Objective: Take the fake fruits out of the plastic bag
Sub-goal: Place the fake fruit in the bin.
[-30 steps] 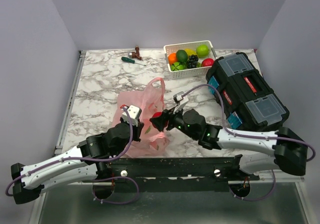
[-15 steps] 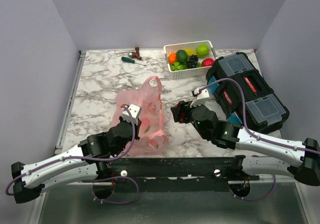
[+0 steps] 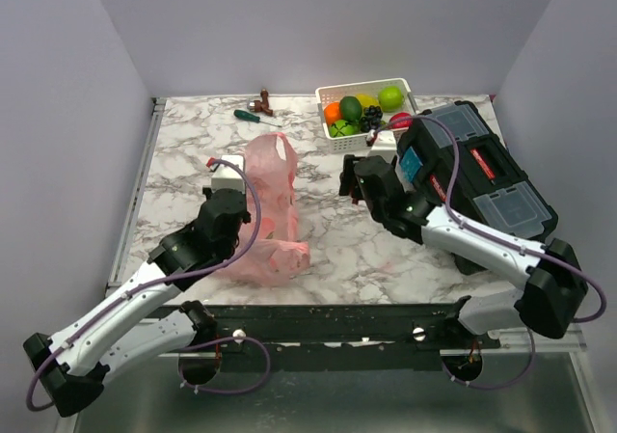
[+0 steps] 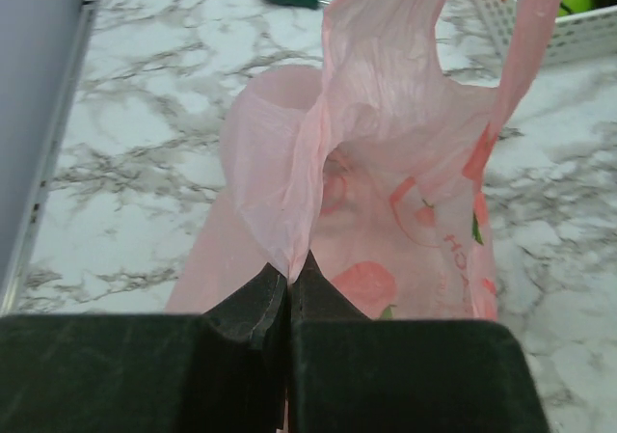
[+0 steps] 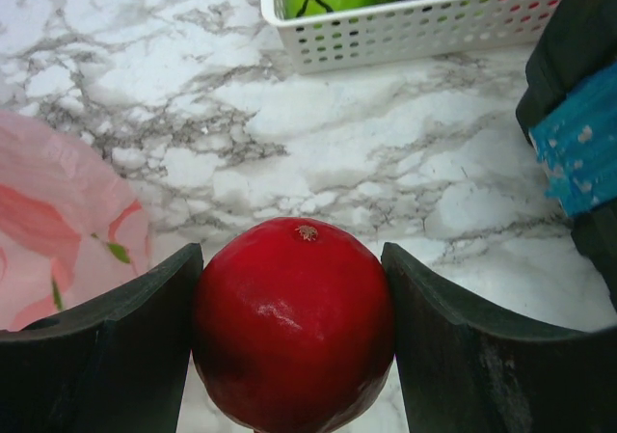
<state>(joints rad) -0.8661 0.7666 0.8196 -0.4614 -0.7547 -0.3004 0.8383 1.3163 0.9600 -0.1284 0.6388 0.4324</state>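
Observation:
I will next move the red apple outward with my right gripper and lower it over the dark grapes (image 3: 372, 118), because other fake fruits are in the white basket.
The pink plastic bag (image 3: 273, 206) stands pulled up near the table's middle left. My left gripper (image 3: 241, 184) is shut on a pinch of its rim film; in the left wrist view the fingertips (image 4: 289, 271) meet on the bag (image 4: 386, 163). My right gripper (image 3: 349, 178) hovers right of the bag, above the marble. In the right wrist view it (image 5: 292, 279) is shut on a glossy red apple (image 5: 294, 322). That apple is hidden in the top view. Other fake fruits (image 3: 364, 110) lie in the white basket.
The white perforated basket (image 3: 339, 145) sits at the back right, also seen from the right wrist as basket (image 5: 424, 28). A black toolbox (image 3: 477, 177) fills the right side. A green-handled screwdriver (image 3: 255, 116) and a small brown object (image 3: 264, 97) lie at the back.
My right gripper has pulled the red apple out of the bag's mouth and carried it right and back toward the basket. My left gripper has lifted the bag's rim up and farther back.

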